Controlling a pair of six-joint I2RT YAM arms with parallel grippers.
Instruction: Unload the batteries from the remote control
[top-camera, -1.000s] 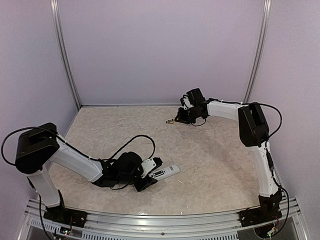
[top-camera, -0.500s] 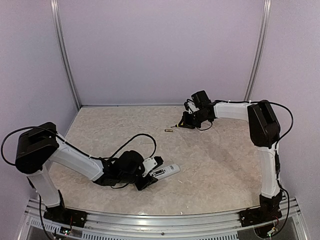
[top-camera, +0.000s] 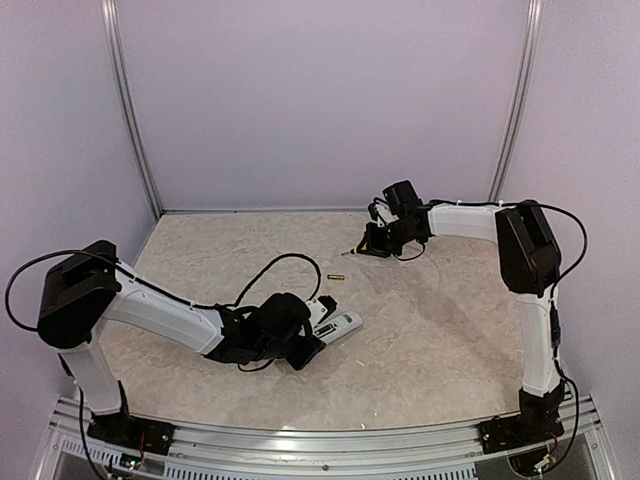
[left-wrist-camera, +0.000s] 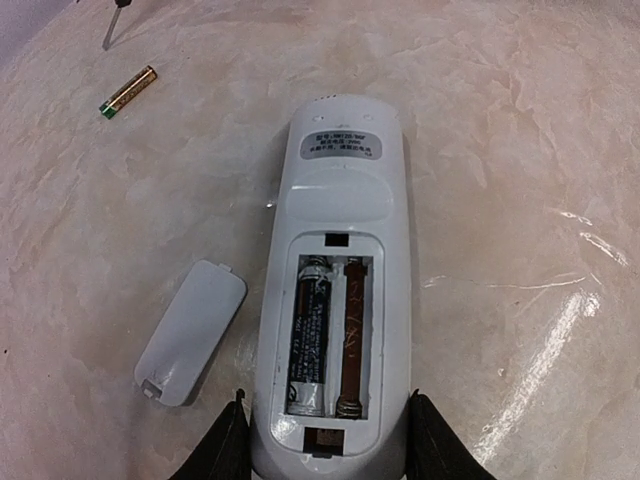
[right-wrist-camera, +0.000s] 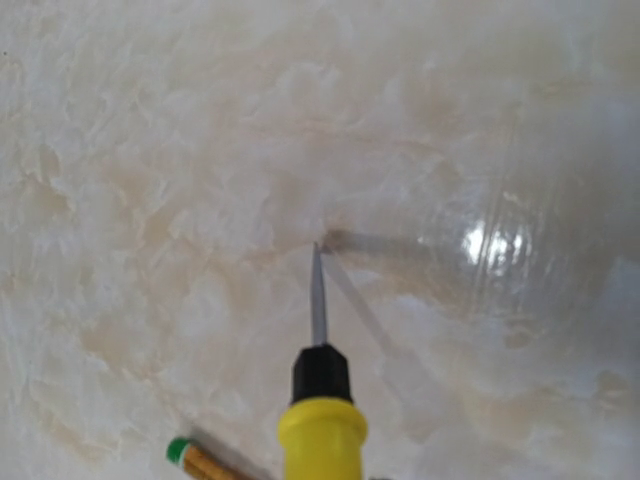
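Next, my left gripper carries the remote past the white cover and releases it to the left in the top view, since clear tabletop lies there.
The white remote control (left-wrist-camera: 335, 215) is held back-up with its compartment open, and my left gripper (left-wrist-camera: 330, 455) is shut on its near end (top-camera: 340, 325). A dark battery (left-wrist-camera: 312, 335) sits in the left slot; the right slot shows only its spring. A brassy-gold battery (left-wrist-camera: 128, 91) lies loose on the table (top-camera: 335, 277), a short way beyond the remote's far end. My right gripper (top-camera: 378, 240) is shut on a yellow-handled screwdriver (right-wrist-camera: 322, 430), whose blade tip touches the table. Its fingers are out of the right wrist view.
The small white cover (left-wrist-camera: 190, 330) lies flat just left of the remote. The gold battery's green end (right-wrist-camera: 183, 452) shows beside the screwdriver handle. The screwdriver tip (left-wrist-camera: 110, 30) pokes in at the left wrist view's top left. Lilac walls enclose the marbled table (top-camera: 440, 320).
My left arm has slid right and a little forward with the remote. The gold battery has rolled toward the near side, away from the right gripper, which shifted slightly right and then held still.
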